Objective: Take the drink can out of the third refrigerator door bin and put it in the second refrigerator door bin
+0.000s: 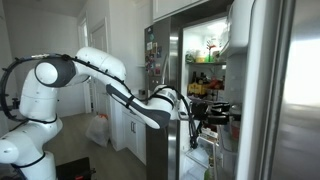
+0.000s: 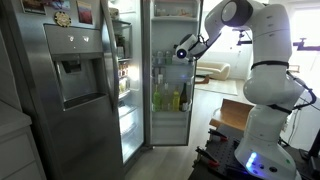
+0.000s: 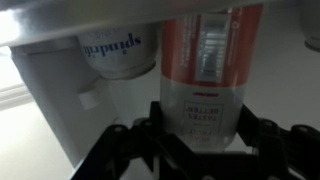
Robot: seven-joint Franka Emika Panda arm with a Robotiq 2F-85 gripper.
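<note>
My gripper will next lower the can (image 3: 205, 60), still higher than the white container, behind the bin's bar and release it in the spot below, beside that container.
In the wrist view, which stands upside down, the drink can (image 3: 205, 60) is red with a paler silvery end and printed text. It fills the middle of the picture between my gripper's (image 3: 200, 135) two black fingers, which press against its sides. In both exterior views my gripper (image 1: 205, 110) (image 2: 183, 50) reaches into the bins of the open refrigerator door. The can is in sight in the first of them, red with a silvery top.
A white container with blue "spindrift" lettering (image 3: 118, 50) sits beside the can. Yellow and green bottles (image 2: 166, 98) stand in a lower door bin. The refrigerator door (image 1: 275, 90) and the lit shelves (image 1: 205, 60) hem the arm in.
</note>
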